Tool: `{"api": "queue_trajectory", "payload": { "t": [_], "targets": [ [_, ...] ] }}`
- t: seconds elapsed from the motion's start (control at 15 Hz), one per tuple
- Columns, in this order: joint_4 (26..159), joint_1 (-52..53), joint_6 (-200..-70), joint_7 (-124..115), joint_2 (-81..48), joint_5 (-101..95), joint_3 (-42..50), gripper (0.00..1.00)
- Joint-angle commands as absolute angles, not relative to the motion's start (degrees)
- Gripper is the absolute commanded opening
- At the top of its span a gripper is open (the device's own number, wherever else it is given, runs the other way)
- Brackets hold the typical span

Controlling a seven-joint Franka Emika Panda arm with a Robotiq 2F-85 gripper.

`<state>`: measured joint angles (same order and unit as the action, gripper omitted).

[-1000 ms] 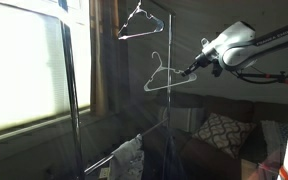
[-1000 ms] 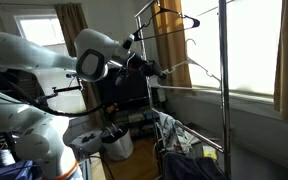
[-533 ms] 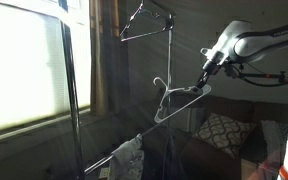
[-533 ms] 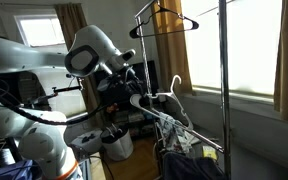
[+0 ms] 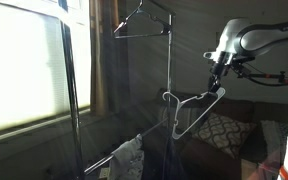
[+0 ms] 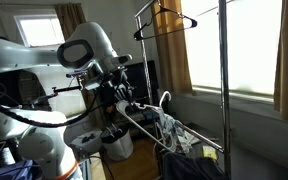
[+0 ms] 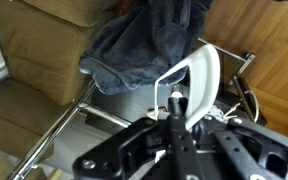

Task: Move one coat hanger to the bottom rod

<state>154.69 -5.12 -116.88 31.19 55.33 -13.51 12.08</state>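
Next, my gripper turns as it moves outward and down toward the bottom rod, outward of it and below, since the hanger's hook still stops short.
My gripper (image 5: 218,86) is shut on the pale whitish coat hanger (image 5: 190,110), which hangs tilted below it, well under the top rod (image 5: 149,8). In an exterior view the hanger (image 6: 150,116) sits just above the bottom rod (image 6: 189,136), held by the gripper (image 6: 124,97). In the wrist view the white hanger (image 7: 200,75) runs between the jaws (image 7: 174,112), with the low rod (image 7: 56,132) below. I cannot tell whether the hook touches the bottom rod.
A darker hanger (image 5: 140,22) stays on the top rod; it also shows in an exterior view (image 6: 164,22). Dark clothes (image 7: 149,45) are draped over the low rod. The rack's upright pole (image 6: 222,85), a window (image 5: 24,65) and a sofa with a cushion (image 5: 224,132) are nearby.
The gripper has carried the pale hanger down and away from the top rod, from mid-height to near the bottom rod. The dark hanger has stayed in place.
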Motion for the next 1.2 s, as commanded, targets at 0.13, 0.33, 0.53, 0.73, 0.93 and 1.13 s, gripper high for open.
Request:
{"api": "queue_trajectory", "payload": {
  "t": [0.13, 0.33, 0.53, 0.73, 0.93, 1.13],
  "targets": [
    [153.3, -2.3, -114.8, 31.2, 53.4, -14.0, 12.1, 0.02],
    [153.1, 3.6, -116.0, 32.3, 48.9, -10.0, 12.3, 0.02],
    [152.3, 7.8, -117.4, 33.1, 45.6, -5.9, 13.1, 0.02],
    [151.4, 10.2, -121.4, 30.7, 38.6, 1.3, 14.2, 0.02],
    [149.4, 9.9, -127.0, 27.9, 30.6, 7.7, 14.5, 0.02],
    [146.6, 7.6, -130.8, 25.3, 22.0, 11.2, 14.8, 0.02]
  ]
}}
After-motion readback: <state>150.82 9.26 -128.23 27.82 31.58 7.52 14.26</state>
